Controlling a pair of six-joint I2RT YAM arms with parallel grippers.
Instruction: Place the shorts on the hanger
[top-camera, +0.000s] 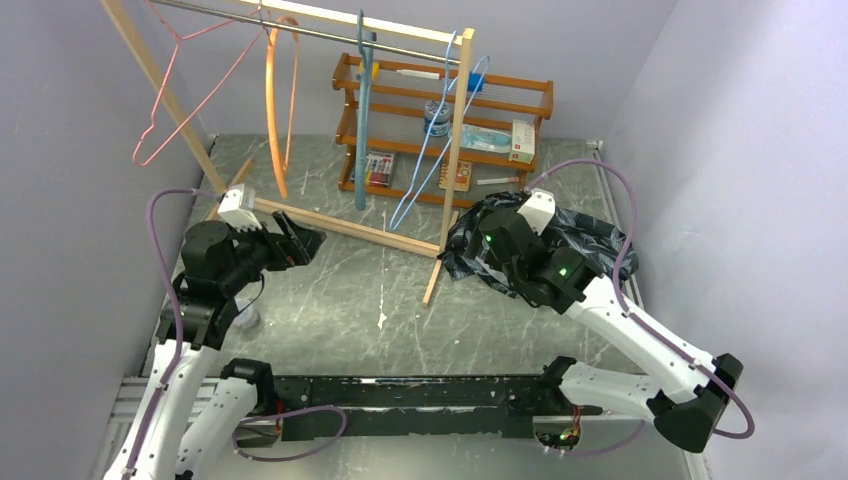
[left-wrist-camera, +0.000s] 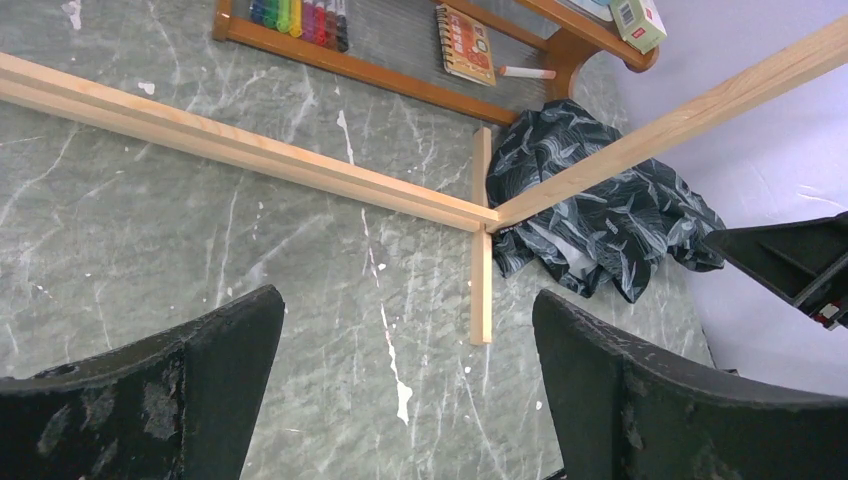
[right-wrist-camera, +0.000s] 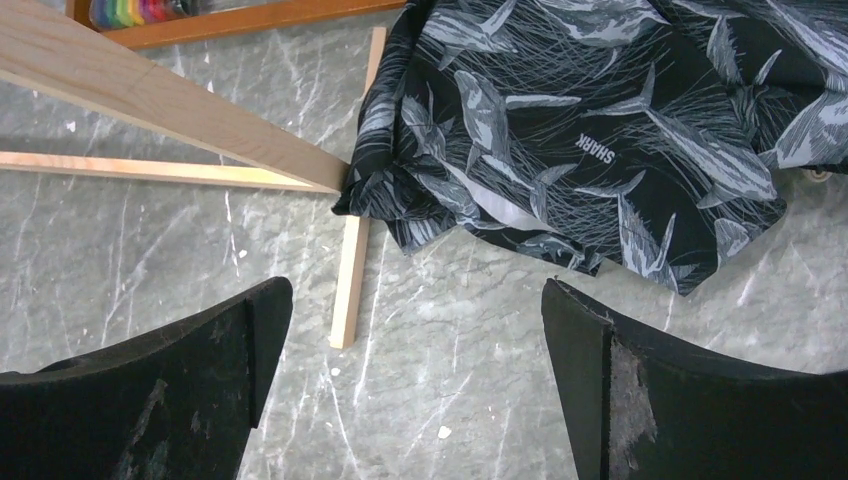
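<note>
The shorts lie beyond my right gripper's fingers, so this gripper comes outward and down onto the fold past the white lettering (top-camera: 578, 240) (right-wrist-camera: 742, 112) next.
The shorts (top-camera: 600, 232) lie crumpled on the table at the right, dark with pale grey streaks, right against the wooden rack's right foot (top-camera: 440, 260). They show in the left wrist view (left-wrist-camera: 600, 215) and the right wrist view (right-wrist-camera: 600, 130) too. The hanger (top-camera: 440, 150), thin light-blue wire, hangs from the rack's metal rod near the right post. My right gripper (top-camera: 478, 258) (right-wrist-camera: 415, 290) hovers open just in front of the shorts, holding nothing. Over the table at the left, my left gripper (top-camera: 300, 243) (left-wrist-camera: 408, 300) is open and empty, near the rack's bottom bar.
A pink wire hanger (top-camera: 190, 90), an orange one (top-camera: 275, 110) and a teal plastic one (top-camera: 363, 110) also hang on the rod. A wooden shelf (top-camera: 445, 100) with markers (left-wrist-camera: 300, 15) and a notebook (left-wrist-camera: 468, 45) stands behind the rack. Walls close both sides.
</note>
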